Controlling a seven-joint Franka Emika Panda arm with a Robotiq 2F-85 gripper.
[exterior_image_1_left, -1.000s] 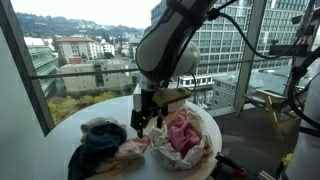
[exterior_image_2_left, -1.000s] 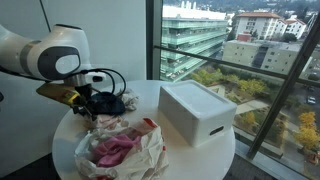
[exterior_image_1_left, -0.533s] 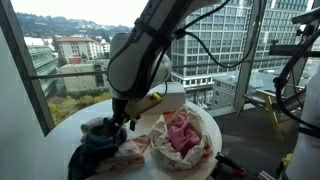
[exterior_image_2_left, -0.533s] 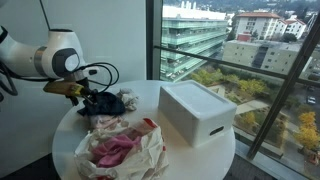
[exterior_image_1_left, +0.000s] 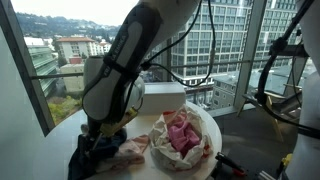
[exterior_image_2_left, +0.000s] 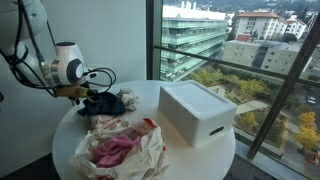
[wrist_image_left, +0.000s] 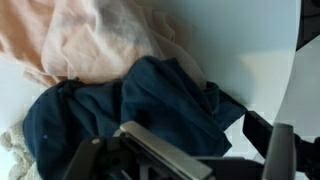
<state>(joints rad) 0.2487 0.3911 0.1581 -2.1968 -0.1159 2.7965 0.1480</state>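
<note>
The crumpled dark blue cloth lies directly below the robot's gripper, so the gripper will move down onto it next and close its spread fingers on a fold of the cloth.
A crumpled dark blue cloth (wrist_image_left: 130, 110) lies on the round white table (exterior_image_2_left: 228, 152); it also shows in both exterior views (exterior_image_1_left: 97, 157) (exterior_image_2_left: 106, 102). My gripper (wrist_image_left: 212, 150) hangs low right over it, fingers spread apart and nothing clamped between them; it shows in both exterior views (exterior_image_1_left: 96, 138) (exterior_image_2_left: 84, 94). A peach cloth (wrist_image_left: 90, 35) lies beside the blue one, touching it. Whether the fingertips touch the blue cloth cannot be told.
A crinkled translucent bag with pink clothes (exterior_image_1_left: 182, 135) (exterior_image_2_left: 120, 148) sits mid-table. A white box (exterior_image_1_left: 165, 98) (exterior_image_2_left: 195, 112) stands beyond it. Floor-to-ceiling windows ring the table. The blue cloth lies near the table's edge.
The arm has swung away from the bag and box toward the table's edge and come down over the dark blue cloth. The cloths, bag and box have not moved.
</note>
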